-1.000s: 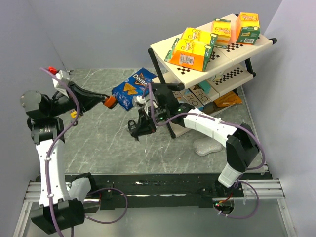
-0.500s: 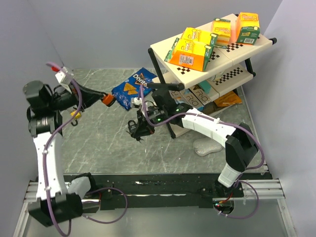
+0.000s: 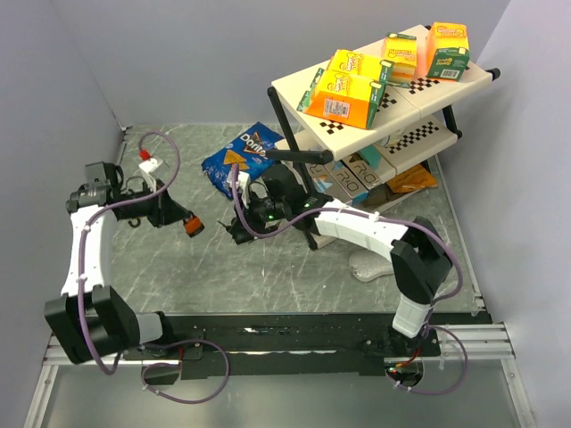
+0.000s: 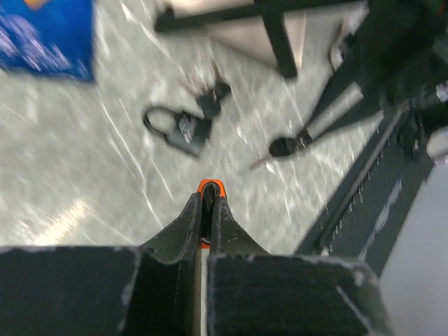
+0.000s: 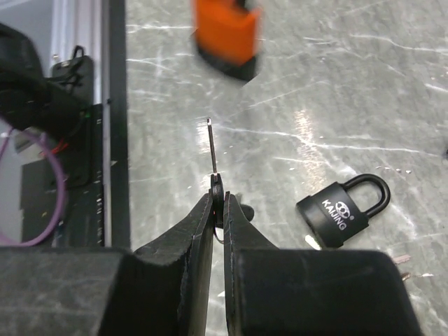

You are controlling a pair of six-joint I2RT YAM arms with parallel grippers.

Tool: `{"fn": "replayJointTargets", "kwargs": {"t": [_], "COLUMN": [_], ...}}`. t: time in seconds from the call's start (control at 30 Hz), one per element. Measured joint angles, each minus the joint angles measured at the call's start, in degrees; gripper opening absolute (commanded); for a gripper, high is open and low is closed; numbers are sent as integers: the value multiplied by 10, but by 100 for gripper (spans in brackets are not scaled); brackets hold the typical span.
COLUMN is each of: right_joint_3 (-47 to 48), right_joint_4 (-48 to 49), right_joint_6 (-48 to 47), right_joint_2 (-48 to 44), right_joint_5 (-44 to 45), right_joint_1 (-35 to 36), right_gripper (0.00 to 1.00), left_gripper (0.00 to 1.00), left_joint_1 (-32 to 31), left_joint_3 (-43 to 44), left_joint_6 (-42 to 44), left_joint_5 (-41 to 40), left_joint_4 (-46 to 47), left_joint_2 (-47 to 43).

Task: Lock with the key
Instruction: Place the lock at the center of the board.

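The robot's right gripper will next go down and to its left in the top view, onto bare marble near the black padlock (image 5: 341, 204), and let go of the key.
My left gripper (image 3: 192, 226) is shut on an orange padlock (image 3: 194, 226), held low over the marble table; in the left wrist view only its orange edge (image 4: 210, 187) shows between the fingertips (image 4: 189, 217). My right gripper (image 3: 239, 229) is shut on the head of a small key (image 5: 212, 150), whose blade points at the orange padlock (image 5: 225, 35). The two grippers are a short way apart. A black padlock (image 5: 341, 204) with its shackle standing out lies on the table to the right of the key. It also shows in the left wrist view (image 4: 183, 130), with keys beside it.
A two-tier shelf rack (image 3: 294, 85) with orange and yellow boxes stands at the back right, its black leg (image 3: 308, 234) just behind my right gripper. A blue Doritos bag (image 3: 236, 159) lies at the back. A grey lump (image 3: 375, 265) lies right of centre. The black rail (image 3: 294, 332) runs along the near edge.
My left arm has swung down and lowered the orange padlock from up near the chips bag to just above the table. My right gripper with the key has shifted slightly left.
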Motion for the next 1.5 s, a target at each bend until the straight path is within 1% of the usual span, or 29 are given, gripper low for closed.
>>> {"fn": "replayJointTargets", "kwargs": {"t": [0.17, 0.27, 0.47, 0.57, 0.7, 0.9, 1.17, 1.33, 1.5], "right_joint_3": [0, 0, 0, 0, 0, -1, -1, -1, -1], "right_joint_4": [18, 22, 31, 31, 30, 30, 30, 30, 30], "right_joint_6": [7, 7, 5, 4, 2, 1, -1, -1, 0], "right_joint_2": [29, 30, 30, 30, 30, 30, 30, 30, 30], "right_joint_5": [9, 10, 8, 8, 8, 8, 8, 7, 7], "right_joint_1": [0, 0, 0, 0, 0, -2, -3, -4, -5], "right_gripper": [0, 0, 0, 0, 0, 0, 0, 0, 0], "left_gripper": [1, 1, 1, 1, 1, 1, 2, 4, 6], "left_joint_1": [0, 0, -3, -7, -14, -27, -30, -33, -38], "left_joint_3": [-28, -44, -45, -35, -34, -28, 57, 94, 100], "left_joint_6": [130, 186, 233, 252, 262, 248, 215, 208, 200], "left_joint_5": [-16, -26, -37, -45, -57, -65, -62, -61, -62], "left_joint_4": [-97, -134, -140, -141, -133, -100, -97, -95, -89], "left_joint_2": [65, 108, 178, 239, 295, 340, 422, 452, 459]}}
